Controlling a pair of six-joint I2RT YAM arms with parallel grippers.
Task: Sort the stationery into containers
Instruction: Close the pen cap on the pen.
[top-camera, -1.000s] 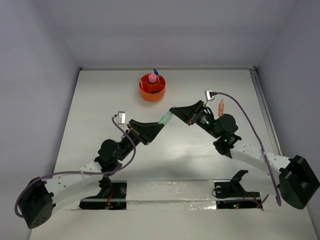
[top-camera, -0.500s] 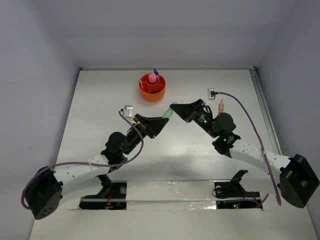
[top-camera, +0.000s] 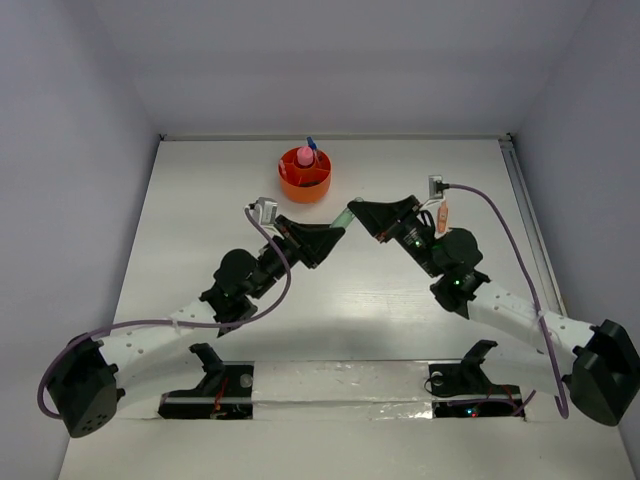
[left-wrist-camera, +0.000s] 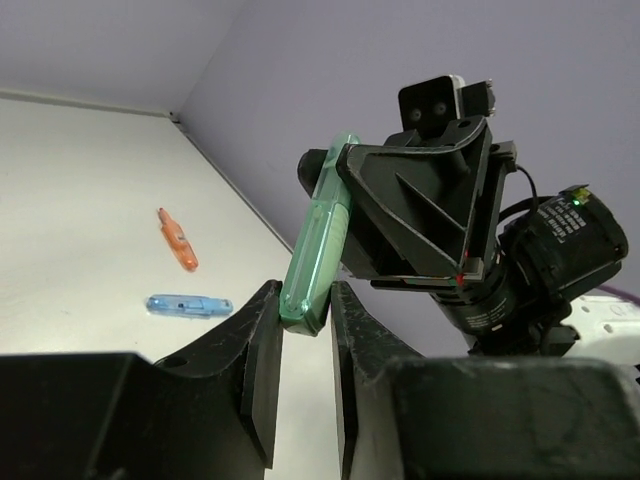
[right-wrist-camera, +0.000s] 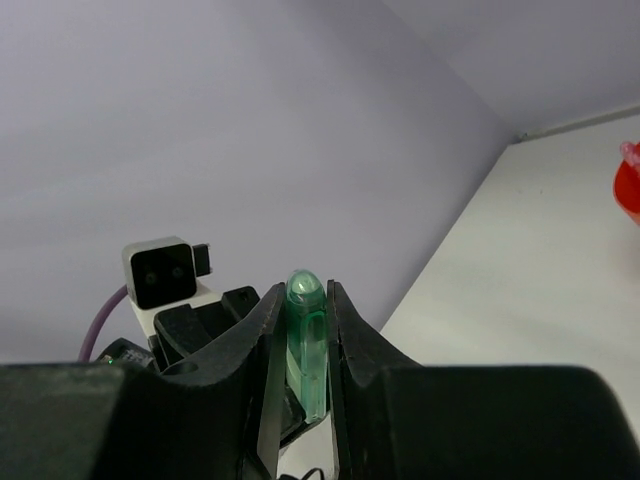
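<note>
My right gripper is to move outward next over the orange tub (top-camera: 290, 188), which lies to its left in the top view. It will release the green piece (top-camera: 343, 216) there, where other items stand.
A green capsule-like piece (top-camera: 343, 216) is held in the air between both grippers, in front of the round orange tub (top-camera: 290, 188). My right gripper (top-camera: 352, 208) is shut on its upper end (right-wrist-camera: 305, 340). My left gripper (left-wrist-camera: 305, 300) is closed round its lower end (left-wrist-camera: 320, 235), with both pads touching it. A pink piece (top-camera: 304, 156) and a blue item (top-camera: 311, 142) stand in the tub. An orange-pink piece (left-wrist-camera: 178, 240) and a blue-and-white tube (left-wrist-camera: 188, 304) lie on the table. No scissors are in view.
The orange-pink piece (top-camera: 443, 212) lies beside the right arm's wrist cable. White walls close the table at the back and on both sides. A strip of the tub (right-wrist-camera: 630, 190) shows at the right wrist view's edge.
My left arm has reached up and to the right with its fingers already round the green piece. My right gripper, holding the piece, has shifted slightly towards the back.
</note>
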